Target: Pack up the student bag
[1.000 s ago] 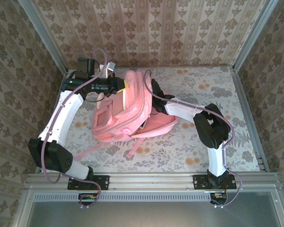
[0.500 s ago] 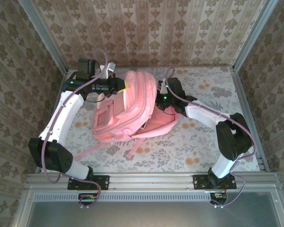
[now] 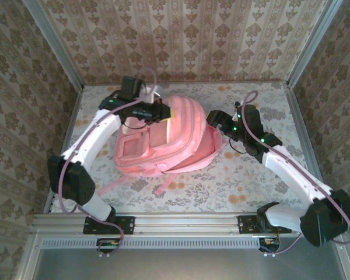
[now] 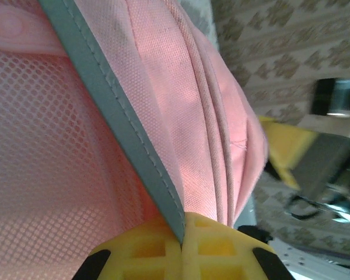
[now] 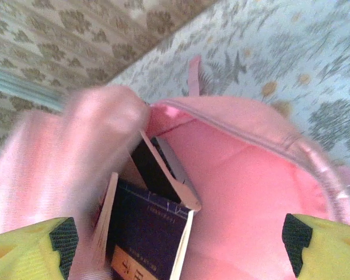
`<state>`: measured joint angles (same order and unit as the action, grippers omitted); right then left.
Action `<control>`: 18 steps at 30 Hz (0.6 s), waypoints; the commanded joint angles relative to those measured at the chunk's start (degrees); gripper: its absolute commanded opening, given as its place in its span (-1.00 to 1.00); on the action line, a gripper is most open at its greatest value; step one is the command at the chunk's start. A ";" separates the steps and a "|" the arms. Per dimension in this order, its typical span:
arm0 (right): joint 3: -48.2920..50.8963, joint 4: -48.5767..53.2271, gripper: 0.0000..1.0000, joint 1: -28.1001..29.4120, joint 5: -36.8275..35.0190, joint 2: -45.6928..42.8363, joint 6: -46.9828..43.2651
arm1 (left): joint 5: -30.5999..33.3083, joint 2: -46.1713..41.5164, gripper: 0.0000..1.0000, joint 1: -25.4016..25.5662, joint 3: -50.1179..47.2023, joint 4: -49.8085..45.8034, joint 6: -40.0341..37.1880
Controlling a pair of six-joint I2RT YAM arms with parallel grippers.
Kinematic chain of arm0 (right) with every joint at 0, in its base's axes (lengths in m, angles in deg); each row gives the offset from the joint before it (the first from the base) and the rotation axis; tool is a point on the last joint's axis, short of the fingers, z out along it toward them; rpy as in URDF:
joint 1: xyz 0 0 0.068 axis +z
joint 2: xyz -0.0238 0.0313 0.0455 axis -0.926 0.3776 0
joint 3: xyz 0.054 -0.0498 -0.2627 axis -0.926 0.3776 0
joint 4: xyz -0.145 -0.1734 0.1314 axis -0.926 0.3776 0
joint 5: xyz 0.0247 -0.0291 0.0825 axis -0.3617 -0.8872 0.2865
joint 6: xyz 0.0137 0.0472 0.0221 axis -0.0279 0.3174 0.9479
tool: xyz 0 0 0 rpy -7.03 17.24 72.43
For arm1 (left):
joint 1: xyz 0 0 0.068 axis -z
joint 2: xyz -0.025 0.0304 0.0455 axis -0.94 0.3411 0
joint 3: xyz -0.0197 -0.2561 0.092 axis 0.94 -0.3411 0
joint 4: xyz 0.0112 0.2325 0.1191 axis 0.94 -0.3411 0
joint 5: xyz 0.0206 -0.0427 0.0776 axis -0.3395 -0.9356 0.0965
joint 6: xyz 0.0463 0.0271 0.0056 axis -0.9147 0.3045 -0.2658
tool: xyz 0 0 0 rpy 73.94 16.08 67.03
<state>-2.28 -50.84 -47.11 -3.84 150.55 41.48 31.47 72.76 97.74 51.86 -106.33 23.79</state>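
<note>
My left gripper brings the bag's grey-trimmed rim back down toward the bag's opening next and releases it, since the dark blue book already stands inside.
The student bag point(image 3: 163, 140), a big pink backpack, lies in the middle of the table with its mouth to the right. My left gripper point(image 3: 167, 112) is at its far top edge. In the left wrist view its yellow fingers point(image 4: 146, 251) are shut on the bag's grey-trimmed rim point(image 4: 114, 99). My right gripper point(image 3: 213, 119) hovers just right of the mouth, open and holding nothing. In the right wrist view its gripper point(image 5: 178, 242) looks into the pink interior point(image 5: 245, 192). A dark blue book point(image 5: 143, 239) and a second dark flat item point(image 5: 163, 166) stand inside.
Loose pink straps point(image 3: 162, 185) trail toward the front rail point(image 3: 181, 221). Patterned walls close in the floral table point(image 3: 251, 181) on three sides. Bare tabletop lies front right and at the back right corner.
My right arm has drawn back out of the bag and swung right, its jaws wider apart. My left gripper has carried the rim rightward, and the bag has settled flatter.
</note>
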 commanded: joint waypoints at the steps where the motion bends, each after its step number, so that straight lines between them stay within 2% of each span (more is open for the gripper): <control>1: 2.59 6.30 0.85 -0.24 -7.68 -2.78 -3.53 | 3.07 4.69 -0.79 4.61 3.21 -0.03 -3.09; 4: 4.26 7.34 0.84 -1.52 -7.87 -4.56 -4.09 | 5.77 8.95 -0.74 7.76 4.68 -2.27 -4.78; 6: 5.29 7.24 0.84 -2.27 -7.55 -5.00 -4.72 | 9.81 10.88 -0.75 9.50 5.04 -4.01 -6.58; 9: 5.27 7.99 0.82 -3.80 -6.49 -2.70 -5.06 | 13.74 12.88 -0.76 11.70 5.78 -7.61 -9.94; 11: 5.22 6.89 0.77 -4.88 -3.91 0.07 -5.13 | 14.77 12.91 -0.68 12.69 5.42 -9.13 -11.26; 13: 3.79 6.42 0.70 -5.58 -0.55 4.87 -6.35 | 16.01 10.69 -0.45 12.83 3.59 -9.25 -11.26; 15: 0.49 7.65 0.68 -5.96 1.79 10.56 -7.55 | 16.15 5.33 -0.14 12.04 -0.44 -6.27 -9.78; 18: -2.77 7.25 0.69 -6.99 4.13 17.86 -8.05 | 14.95 -4.56 0.15 9.91 -6.21 -3.75 -7.78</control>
<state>-1.52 -44.52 -53.32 -3.86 163.64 35.62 45.78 78.57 109.58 48.63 -110.98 15.38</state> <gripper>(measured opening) 0.842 0.542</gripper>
